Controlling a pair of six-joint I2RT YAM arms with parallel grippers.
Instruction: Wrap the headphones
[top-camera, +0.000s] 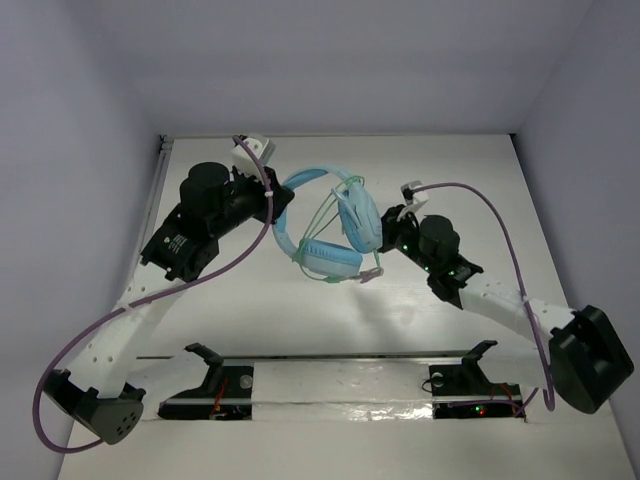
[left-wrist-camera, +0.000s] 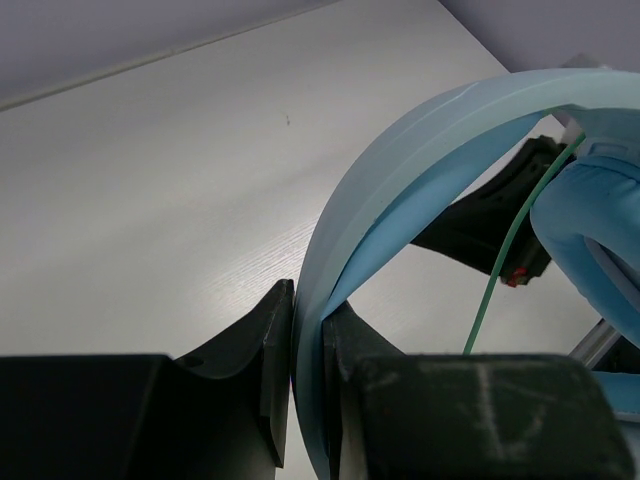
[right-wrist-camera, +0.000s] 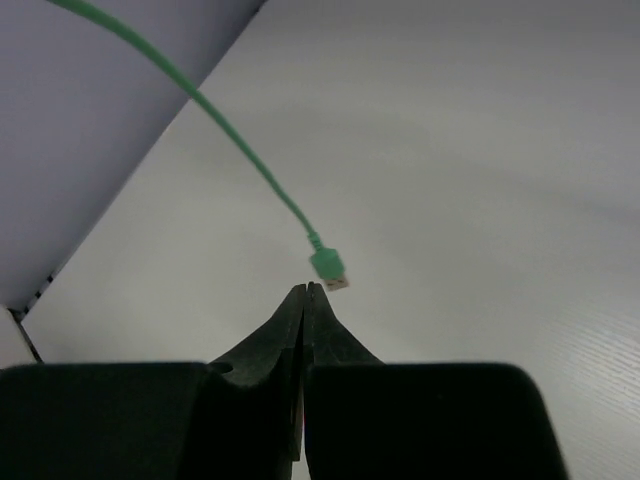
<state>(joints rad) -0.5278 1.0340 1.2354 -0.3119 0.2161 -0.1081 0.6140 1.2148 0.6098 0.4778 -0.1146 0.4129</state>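
The green cable already loops across the earcups, so the left gripper should next lower the headphones (top-camera: 322, 215) onto the bare tabletop below them and let go of the headband.
The light blue headphones (top-camera: 322, 215) are held above the table, with the earcups (top-camera: 355, 225) hanging toward the right arm. My left gripper (top-camera: 276, 205) is shut on the headband (left-wrist-camera: 400, 170), which runs between its fingers (left-wrist-camera: 275, 370) in the left wrist view. The thin green cable (top-camera: 330, 212) loops across the earcups and also shows in the left wrist view (left-wrist-camera: 505, 260). My right gripper (top-camera: 388, 225) is shut with nothing between its fingers. The cable's green plug (right-wrist-camera: 328, 267) hangs free just beyond its fingertips (right-wrist-camera: 305, 292).
Purple robot cables (top-camera: 500, 215) arc over both arms. Two black brackets (top-camera: 215, 375) stand on the rail at the near table edge. White walls close the table at the back and on both sides.
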